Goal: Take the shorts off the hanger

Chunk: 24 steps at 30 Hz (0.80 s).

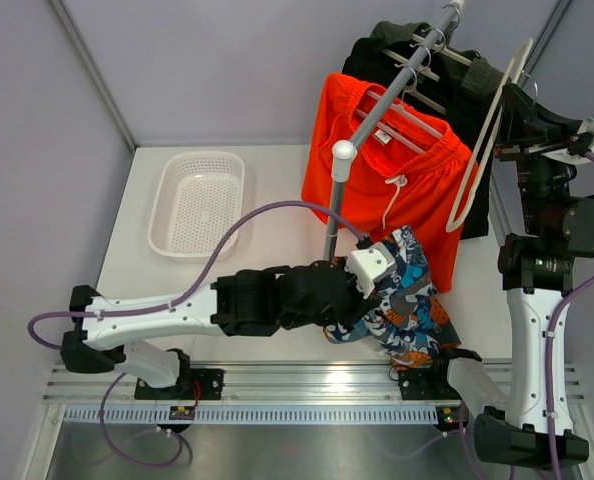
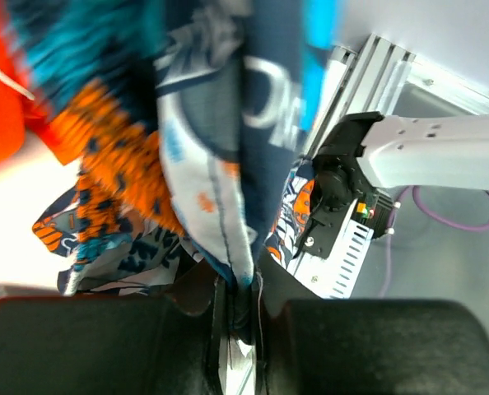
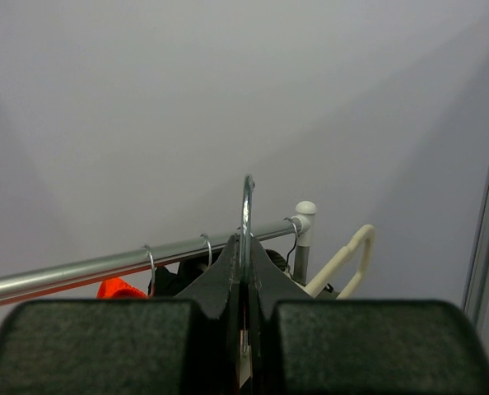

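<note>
My left gripper needs to lift next, carry the patterned shorts past the post toward the mesh basket, and then lower there, because the table is bare between the post and the basket.
The patterned blue, orange and white shorts [image 1: 409, 300] hang crumpled off the hanger, low at the table's front. My left gripper [image 1: 369, 288] is shut on a fold of them; in the left wrist view the fabric [image 2: 203, 173] runs down between the closed jaws of the gripper [image 2: 240, 309]. The plain orange shorts [image 1: 397, 165] with a white drawstring hang on a hanger on the metal rail [image 1: 402, 75]. My right gripper [image 1: 522, 100] holds an empty cream hanger [image 1: 489, 135] up at the right, its jaws [image 3: 246, 280] shut on the metal hook [image 3: 246, 210].
Black and dark garments [image 1: 417, 45] hang further back on the rail. The rail's post [image 1: 335, 205] stands mid-table beside the left gripper. A white mesh basket [image 1: 167, 215] sits back left. The right arm's base [image 2: 426, 156] lies close in front and to the right of the patterned shorts.
</note>
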Tool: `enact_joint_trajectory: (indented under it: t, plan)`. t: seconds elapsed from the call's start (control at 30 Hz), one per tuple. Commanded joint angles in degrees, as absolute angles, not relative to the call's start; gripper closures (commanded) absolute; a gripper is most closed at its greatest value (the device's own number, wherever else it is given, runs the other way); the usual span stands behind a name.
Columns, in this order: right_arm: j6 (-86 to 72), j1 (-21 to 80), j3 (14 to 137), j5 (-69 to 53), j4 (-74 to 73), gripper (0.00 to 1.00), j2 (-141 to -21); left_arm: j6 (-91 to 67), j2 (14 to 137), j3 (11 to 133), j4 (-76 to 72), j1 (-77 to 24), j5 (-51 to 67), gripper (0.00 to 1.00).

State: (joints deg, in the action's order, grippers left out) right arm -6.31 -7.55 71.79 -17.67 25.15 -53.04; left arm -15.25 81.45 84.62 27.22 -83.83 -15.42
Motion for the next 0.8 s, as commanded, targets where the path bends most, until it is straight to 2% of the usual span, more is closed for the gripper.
enact_joint_trajectory:
  t: [0.0, 0.23, 0.33, 0.5, 0.63, 0.77]
  plan:
    - [-7.4, -7.4, 74.3, -19.3, 26.5, 1.0, -51.5, -15.1, 73.8, 85.3, 25.4, -85.2, -15.3, 0.96]
    - [-8.3, -7.4, 72.0, -22.7, 25.1, 1.0, -46.6, -16.3, 61.4, 88.1, 36.8, -85.5, -19.2, 1.0]
    - [-8.6, -7.5, 71.0, -23.1, 24.5, 1.0, -45.4, -18.8, 56.1, 90.3, 45.4, -85.5, -26.5, 1.0]
    - [-11.0, -7.4, 70.6, -24.6, 23.5, 1.0, -43.6, -23.5, 52.3, 96.1, 61.3, -85.4, -48.0, 1.0]
    - [-11.8, -7.4, 71.4, -25.9, 21.9, 1.0, -43.1, -20.2, 52.0, 95.6, 59.4, -85.3, -56.2, 1.0]
    - [-11.8, -7.4, 72.2, -28.4, 20.0, 1.0, -42.4, -14.3, 54.1, 94.7, 53.0, -83.6, -54.6, 1.0]
